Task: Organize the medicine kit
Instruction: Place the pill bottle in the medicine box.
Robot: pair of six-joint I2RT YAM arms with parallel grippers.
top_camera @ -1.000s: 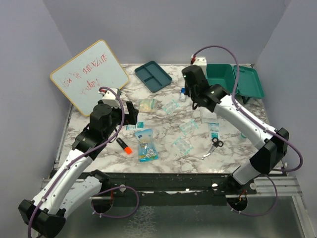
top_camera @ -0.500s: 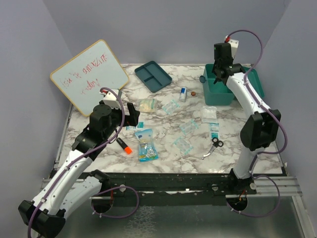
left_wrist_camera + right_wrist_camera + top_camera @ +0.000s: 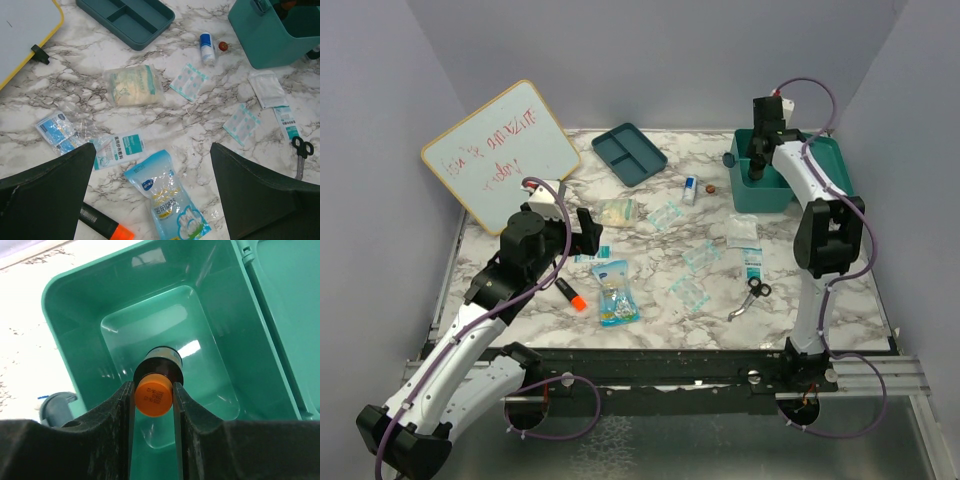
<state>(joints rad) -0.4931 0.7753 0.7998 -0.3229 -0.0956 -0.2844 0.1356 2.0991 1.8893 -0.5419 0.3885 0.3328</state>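
Observation:
My right gripper is carrying the dark bottle and needs to move outward and down toward the medicine kit's far bottom corner away from the lid [image 3: 747, 157] [image 3: 121, 332]. It should release the bottle there, since that corner is bare.
The medicine kit [image 3: 820, 150] is a teal box standing open at the back right, with its lid lying to the right. It also shows in the left wrist view [image 3: 270, 40]. My right gripper [image 3: 760, 168] points down into the kit and is shut on a dark bottle with an orange cap [image 3: 160, 362], which hangs above the bare inside floor of the kit [image 3: 75, 325]. My left gripper [image 3: 152, 150] is open and empty, hovering above a blue cotton-swab packet [image 3: 167, 197] left of the table's middle.
A flat divided tray [image 3: 629, 153] and a whiteboard [image 3: 500, 150] stand at the back left. Loose on the marble are a small white bottle [image 3: 690, 188], a gauze pack [image 3: 616, 211], plaster packets [image 3: 667, 215], scissors [image 3: 750, 295] and an orange-tipped marker [image 3: 570, 294].
My right arm has swung from over the table's middle back to the kit and now points down into it with the bottle. The left arm has not moved.

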